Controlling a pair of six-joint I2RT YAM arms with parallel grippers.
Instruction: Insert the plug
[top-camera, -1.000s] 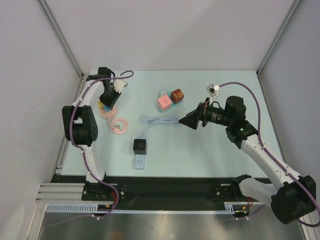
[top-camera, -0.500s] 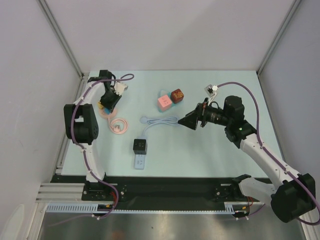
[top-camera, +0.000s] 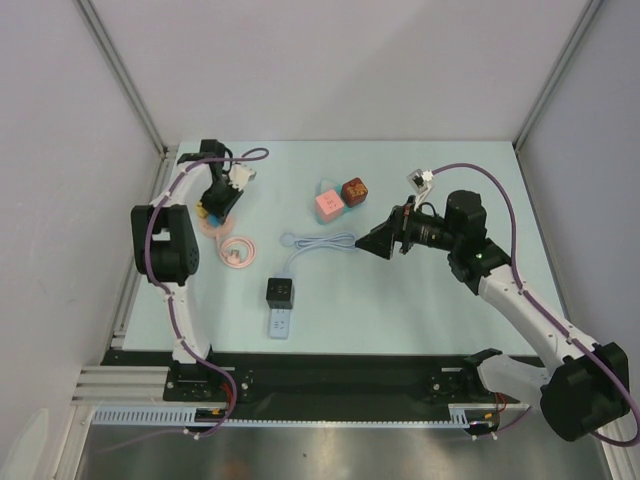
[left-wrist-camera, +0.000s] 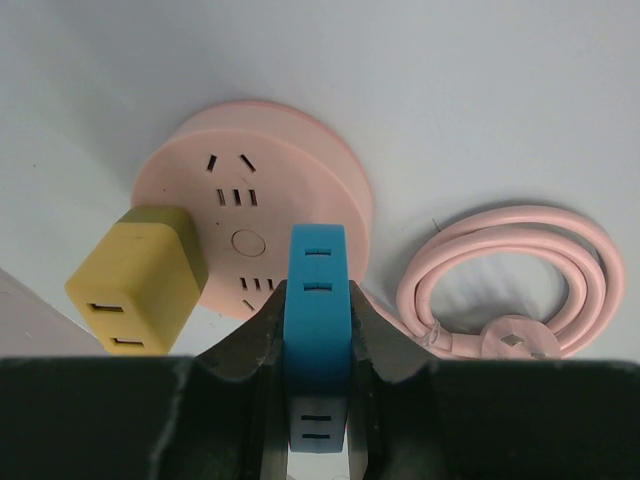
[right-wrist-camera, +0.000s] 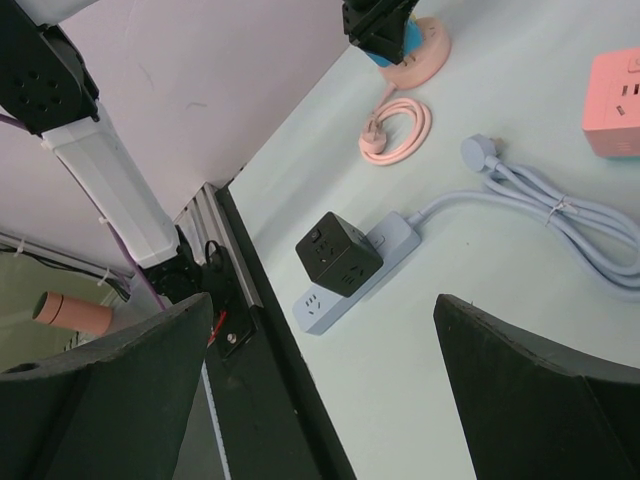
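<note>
My left gripper should push the blue cube plug (left-wrist-camera: 317, 290) down onto the pink socket's free side (left-wrist-camera: 312, 214) and release it, since the yellow cube plug takes up the socket's other side.
My left gripper (left-wrist-camera: 317, 345) is shut on a blue cube plug (left-wrist-camera: 317, 290) and holds it against the near edge of a round pink power socket (left-wrist-camera: 255, 180). A yellow cube plug (left-wrist-camera: 140, 278) sits in the socket's left side. In the top view the left gripper (top-camera: 215, 200) is over the pink socket (top-camera: 210, 226) at the table's far left. My right gripper (top-camera: 377, 243) is open and empty, raised above the table's middle; in its own view the light blue power strip with the black cube adapter is in sight below.
The socket's coiled pink cord (top-camera: 237, 251) lies beside it. A light blue power strip (top-camera: 280, 322) with a black cube adapter (top-camera: 280, 291) and grey cable (top-camera: 325, 243) lies at front centre. A pink cube (top-camera: 329, 205) and a dark red cube (top-camera: 354, 189) sit behind.
The left gripper has come down slightly over the pink socket with the blue plug. The right gripper has edged a little to the left.
</note>
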